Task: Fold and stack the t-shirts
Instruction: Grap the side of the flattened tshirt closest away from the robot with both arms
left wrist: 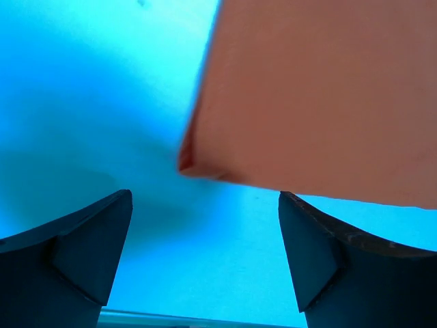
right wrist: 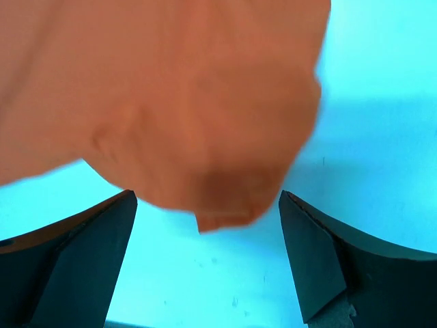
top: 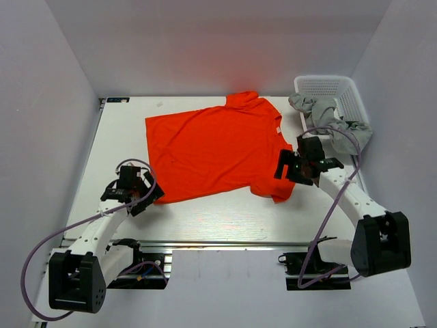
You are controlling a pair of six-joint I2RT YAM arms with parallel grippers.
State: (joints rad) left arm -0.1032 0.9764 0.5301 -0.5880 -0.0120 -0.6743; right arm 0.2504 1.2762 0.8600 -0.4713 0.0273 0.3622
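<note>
My left gripper needs to move down next. It should go onto the tip of the near hem corner of the orange-red t-shirt (top: 215,147).
An orange-red t-shirt (top: 215,147) lies spread flat across the middle of the table. My left gripper (top: 151,197) stands open at the shirt's near left corner (left wrist: 198,164), which lies just ahead of the jaws with nothing between them. My right gripper (top: 287,172) is open over the right sleeve, whose edge (right wrist: 218,205) reaches toward the gap between its fingers (right wrist: 321,260). Pale grey t-shirts (top: 334,119) hang crumpled over the rim of the white basket at the back right.
The white lattice basket (top: 341,89) stands against the back right corner, close behind my right arm. White walls close in the table on three sides. Bare tabletop (top: 218,219) runs along the near edge in front of the shirt.
</note>
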